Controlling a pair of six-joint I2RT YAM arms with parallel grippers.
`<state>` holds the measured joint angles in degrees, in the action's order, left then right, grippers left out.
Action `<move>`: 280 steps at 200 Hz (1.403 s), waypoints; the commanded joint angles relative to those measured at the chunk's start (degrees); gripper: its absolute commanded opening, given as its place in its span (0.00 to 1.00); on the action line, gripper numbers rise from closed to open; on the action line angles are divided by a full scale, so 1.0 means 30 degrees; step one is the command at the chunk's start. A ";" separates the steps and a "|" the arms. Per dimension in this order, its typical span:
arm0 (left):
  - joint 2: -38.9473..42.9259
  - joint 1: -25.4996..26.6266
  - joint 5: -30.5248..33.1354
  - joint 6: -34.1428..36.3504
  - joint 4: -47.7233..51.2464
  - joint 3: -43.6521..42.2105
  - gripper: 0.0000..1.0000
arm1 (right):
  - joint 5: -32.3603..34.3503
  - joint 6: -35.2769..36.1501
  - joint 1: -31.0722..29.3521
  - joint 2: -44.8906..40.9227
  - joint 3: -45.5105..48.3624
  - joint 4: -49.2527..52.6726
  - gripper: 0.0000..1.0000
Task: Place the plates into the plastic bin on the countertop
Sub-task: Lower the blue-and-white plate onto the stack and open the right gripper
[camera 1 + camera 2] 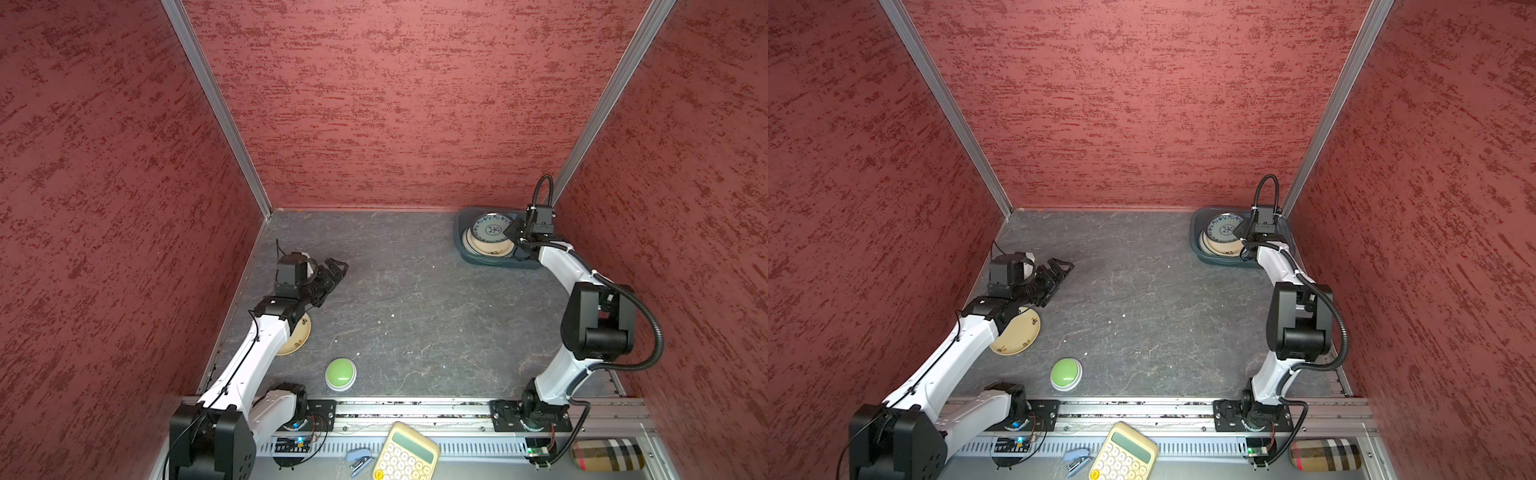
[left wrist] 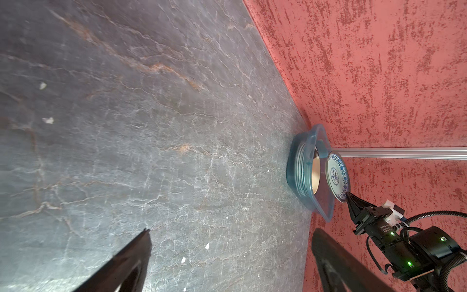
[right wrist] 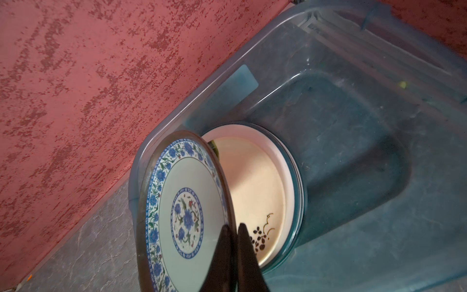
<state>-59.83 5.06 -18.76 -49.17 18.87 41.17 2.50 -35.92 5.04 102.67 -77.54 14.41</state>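
The tilted white plate in my right gripper comes down next onto the cream plate topping the stack (image 1: 491, 249) (image 3: 257, 180), which lies below. My right gripper then opens to release the white plate's rim.
The plastic bin (image 1: 486, 262) (image 1: 1221, 259) stands at the back right of the countertop (image 1: 415, 311), against the wall. It holds a stack of plates topped by a cream one with black marks (image 3: 255, 189) (image 1: 490, 248). My right gripper (image 3: 233, 226) (image 1: 513, 235) is shut on the rim of a white plate with blue flowers (image 3: 187, 202) (image 2: 337, 177), held tilted just above that stack. My left gripper (image 2: 232, 231) (image 1: 332, 270) hangs open and empty over bare countertop at the left. A cream-yellow plate (image 1: 297, 338) (image 1: 1017, 332) lies partly under the left arm.
A green dome button (image 1: 340, 374) sits near the front. A calculator (image 1: 405, 453), a blue stapler (image 1: 359, 459) and a checked case (image 1: 606, 455) lie on the front rail shelf. Red walls enclose three sides. The bin's right half (image 3: 353, 126) holds nothing.
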 commanded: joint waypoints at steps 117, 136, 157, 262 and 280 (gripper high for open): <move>0.0277 -0.0491 0.0509 0.0235 0.0781 0.0172 0.99 | 0.0823 0.0543 0.0106 0.2463 -0.1524 -0.0523 0.08; 0.0176 -0.0499 0.0469 0.0216 0.0685 0.0164 0.99 | 0.0328 0.0760 0.0108 0.2315 -0.1329 -0.0712 0.17; -0.0005 -0.0511 0.0324 0.0161 0.0521 0.0165 0.99 | -0.0068 0.0892 0.0108 0.2371 -0.1375 -0.0562 0.29; -0.0358 -0.0542 0.0142 0.0229 0.0291 0.0098 0.99 | -0.2273 0.1950 0.0125 0.2152 -0.1230 -0.0277 0.58; -0.0271 -0.0656 0.0233 0.0283 0.0564 0.0129 0.99 | -0.2260 0.1898 0.0111 0.2074 -0.1399 0.0170 0.58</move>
<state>-60.80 3.81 -18.06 -49.19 20.43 41.15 -2.04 -31.31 5.10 110.19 -80.49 14.50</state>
